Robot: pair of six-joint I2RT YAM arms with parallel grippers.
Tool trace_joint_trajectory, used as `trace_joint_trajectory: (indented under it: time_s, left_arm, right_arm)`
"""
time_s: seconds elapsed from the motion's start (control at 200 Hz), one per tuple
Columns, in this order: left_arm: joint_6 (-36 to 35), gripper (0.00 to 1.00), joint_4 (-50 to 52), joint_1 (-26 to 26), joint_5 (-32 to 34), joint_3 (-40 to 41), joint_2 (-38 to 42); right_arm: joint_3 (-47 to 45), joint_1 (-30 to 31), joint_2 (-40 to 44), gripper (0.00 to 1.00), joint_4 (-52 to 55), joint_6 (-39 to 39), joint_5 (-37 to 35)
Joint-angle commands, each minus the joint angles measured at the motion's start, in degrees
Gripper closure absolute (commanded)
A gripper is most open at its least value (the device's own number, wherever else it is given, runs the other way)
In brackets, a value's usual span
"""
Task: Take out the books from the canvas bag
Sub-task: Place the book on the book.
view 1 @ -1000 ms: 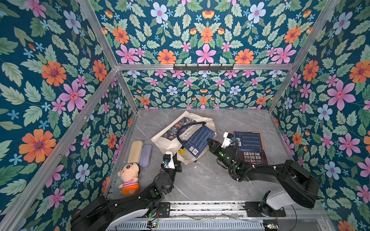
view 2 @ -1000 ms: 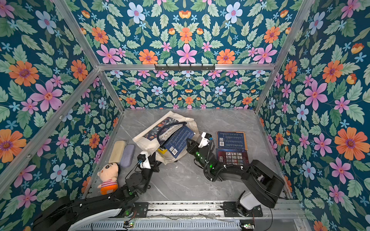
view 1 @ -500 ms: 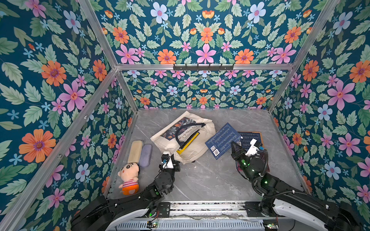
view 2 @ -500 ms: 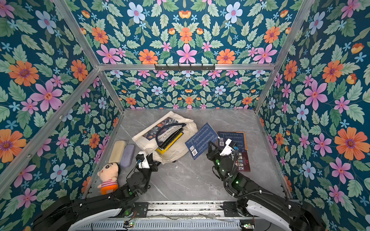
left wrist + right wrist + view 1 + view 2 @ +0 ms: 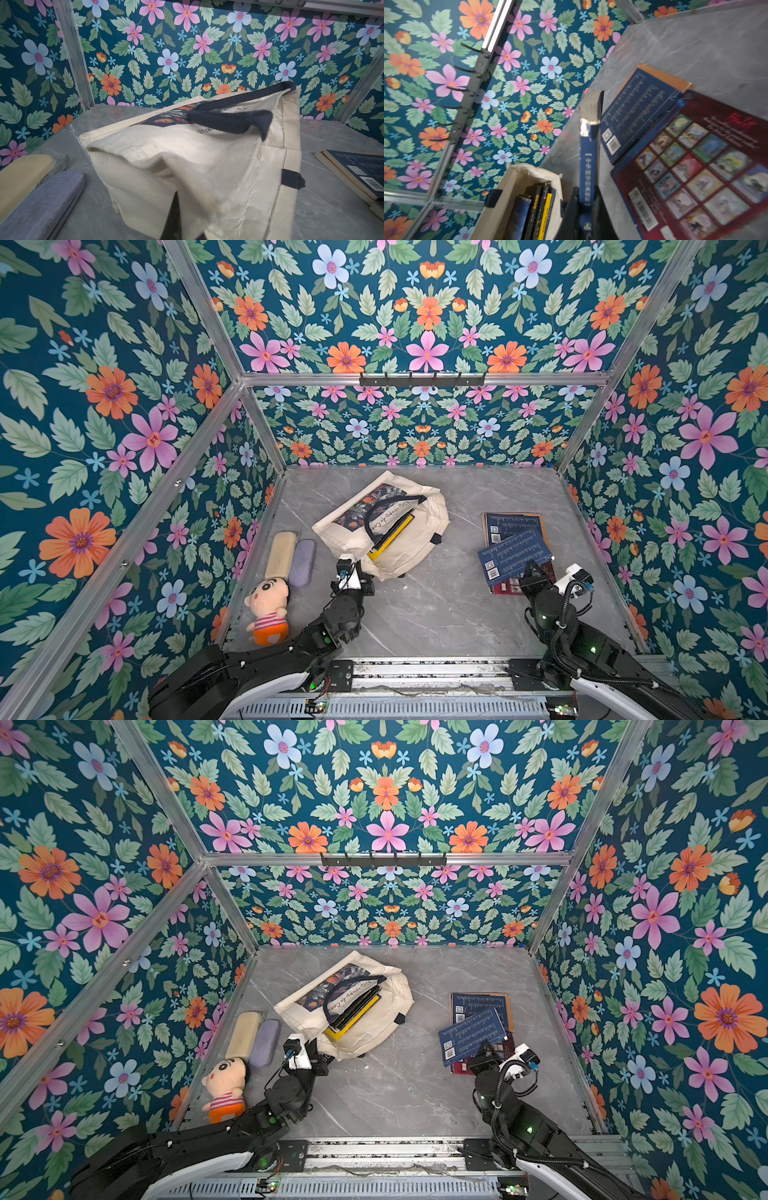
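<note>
My right gripper should next move gently back and down, turn the dark blue book level and let go of it on the red book, because the red book lies flat and bare below.
The cream canvas bag (image 5: 415,526) (image 5: 374,1002) lies on its side mid-table, mouth open toward the right arm. Several books (image 5: 392,537) (image 5: 537,207) still sit inside, one with a yellow spine. My left gripper (image 5: 365,574) (image 5: 187,224) is shut on the bag's near fabric edge (image 5: 197,197). At the right, my right gripper (image 5: 536,572) (image 5: 586,207) is shut on a dark blue book (image 5: 513,556) (image 5: 588,145), held tilted over two books lying on the table. These are a blue one with an orange edge (image 5: 513,524) (image 5: 639,110) and a red one (image 5: 505,587) (image 5: 695,166).
A plush doll (image 5: 268,610) lies at the near left, with a beige case (image 5: 281,553) and a grey-purple case (image 5: 302,562) beside the left wall. Flowered walls close in three sides. A hook rail (image 5: 422,379) hangs on the back wall.
My right gripper has pulled the blue book out of the bag and carried it right, over the two books lying there. The left gripper has kept its hold on the bag.
</note>
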State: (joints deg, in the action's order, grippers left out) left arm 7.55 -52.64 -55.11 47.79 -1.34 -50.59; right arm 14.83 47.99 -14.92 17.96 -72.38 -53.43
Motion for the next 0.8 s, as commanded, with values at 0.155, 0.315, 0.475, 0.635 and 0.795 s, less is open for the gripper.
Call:
trace_joint_trajectory:
  time_s: [0.155,0.315,0.475,0.635,0.795]
  left_arm:
    - [0.4,1.0,0.3,0.1,-0.3,-0.3,0.0]
    - [0.4,1.0,0.4,0.1,-0.5,-0.4,0.0]
    - [0.4,1.0,0.4,0.1,-0.6,-0.6,-0.5]
    - [0.4,1.0,0.5,0.1,-0.8,-0.7,-0.6]
    - [0.5,1.0,0.6,0.1,-1.0,-0.7,-0.6]
  right_arm:
    - [-2.1,-0.1,1.2,1.0,14.3,-13.6,-8.5]
    - [-3.5,-0.8,-0.3,1.0,16.3,-18.6,-7.6]
    - [-5.7,-3.1,-3.8,1.0,13.1,-21.3,-4.8]
    - [-6.9,-8.7,-7.7,1.0,7.7,-20.4,3.1]
    - [-7.7,-10.4,-9.7,1.0,4.7,-20.3,5.4]
